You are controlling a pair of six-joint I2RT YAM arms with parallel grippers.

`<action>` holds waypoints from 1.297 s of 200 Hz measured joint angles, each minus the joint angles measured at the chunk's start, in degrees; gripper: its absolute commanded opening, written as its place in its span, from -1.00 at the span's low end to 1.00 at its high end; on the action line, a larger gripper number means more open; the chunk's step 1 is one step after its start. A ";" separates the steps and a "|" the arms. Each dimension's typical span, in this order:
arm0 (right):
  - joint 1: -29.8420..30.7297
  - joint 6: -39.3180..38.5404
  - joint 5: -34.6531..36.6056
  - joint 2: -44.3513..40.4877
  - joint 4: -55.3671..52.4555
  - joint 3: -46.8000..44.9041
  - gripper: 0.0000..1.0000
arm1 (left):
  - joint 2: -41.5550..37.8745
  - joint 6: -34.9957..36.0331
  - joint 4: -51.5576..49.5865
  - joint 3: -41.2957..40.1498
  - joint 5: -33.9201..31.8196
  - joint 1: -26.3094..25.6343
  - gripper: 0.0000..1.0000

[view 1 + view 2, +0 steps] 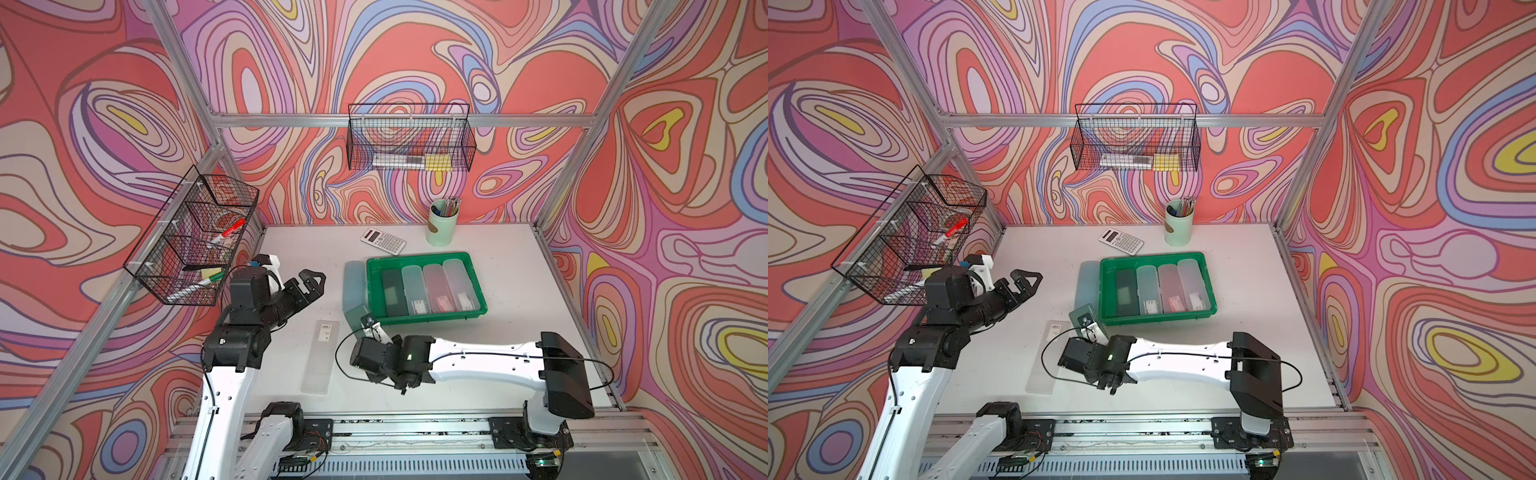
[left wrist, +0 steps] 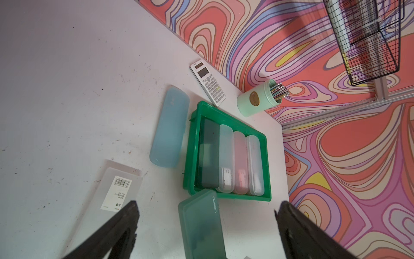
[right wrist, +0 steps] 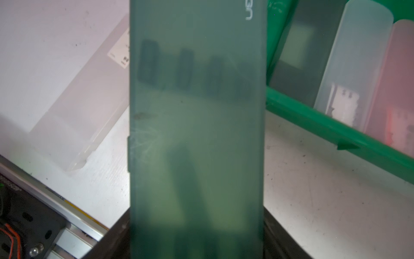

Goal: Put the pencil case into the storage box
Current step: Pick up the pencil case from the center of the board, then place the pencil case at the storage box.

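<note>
My right gripper carries the dark-green case (image 1: pixel 356 316) over the storage box's pink case next, lowers it there and releases it, since the storage box's pink case (image 1: pixel 438 288) lies outward of the gripper.
A dark-green translucent pencil case (image 1: pixel 356 316) (image 1: pixel 1087 321) (image 2: pixel 201 224) fills the right wrist view (image 3: pixel 197 112). My right gripper (image 1: pixel 370 328) (image 3: pixel 197 235) is shut on its near end, with a black finger on each side. The case is tilted, and its far end reaches the front-left corner of the bright-green storage box (image 1: pixel 424 319) (image 1: pixel 1158 321) (image 2: pixel 190 157) (image 3: pixel 313 118). Several pencil cases lie side by side in the box. My left gripper (image 1: pixel 309 282) (image 1: pixel 1023 282) (image 2: pixel 208 204) hovers open and empty to the left.
A pale-blue case (image 1: pixel 354 286) (image 2: pixel 169 127) lies along the box's left side. A clear case with a barcode label (image 1: pixel 322 357) (image 2: pixel 116 190) lies nearer the front. A calculator (image 1: pixel 383 241) and a pen cup (image 1: pixel 442 226) stand behind the box. Wire baskets (image 1: pixel 195 237) (image 1: pixel 411 139) hang on the walls.
</note>
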 measured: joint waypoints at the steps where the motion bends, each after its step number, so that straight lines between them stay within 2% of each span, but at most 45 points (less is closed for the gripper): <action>1: -0.22 -0.15 0.00 -0.11 0.04 0.00 0.18 | 0.04 -0.04 0.00 0.02 0.11 0.00 0.99; 27: -8.09 -4.50 -1.70 -3.41 1.14 0.04 0.17 | 1.49 -2.29 0.46 0.02 2.23 -0.24 0.99; 50: -16.68 -8.72 -3.65 -6.03 2.58 -0.42 0.17 | 1.81 -3.69 2.05 0.13 1.92 -3.10 0.99; 90: -30.77 -14.34 -8.92 -7.50 6.45 -3.43 0.14 | 7.82 -3.54 5.18 2.25 -2.67 -15.21 0.99; 117: -37.68 -16.76 -12.87 -6.99 8.79 -6.14 0.10 | 13.31 -3.06 9.03 1.90 -6.78 -23.87 0.99; 143: -42.88 -17.92 -15.82 -4.48 11.82 -7.67 0.09 | 15.78 -3.19 14.05 -0.13 -9.14 -29.09 0.99; 185: -45.22 -19.02 -17.97 -0.94 14.64 -8.85 0.06 | 18.21 -3.74 20.37 -3.15 -10.49 -31.98 0.99; 219: -45.33 -19.19 -18.58 0.48 17.03 -11.32 0.04 | 18.18 -4.76 24.81 -7.52 -10.45 -32.11 0.99; 259: -45.66 -18.43 -17.57 1.31 17.79 -12.98 0.02 | 18.21 -4.94 26.77 -8.31 -10.03 -32.39 0.99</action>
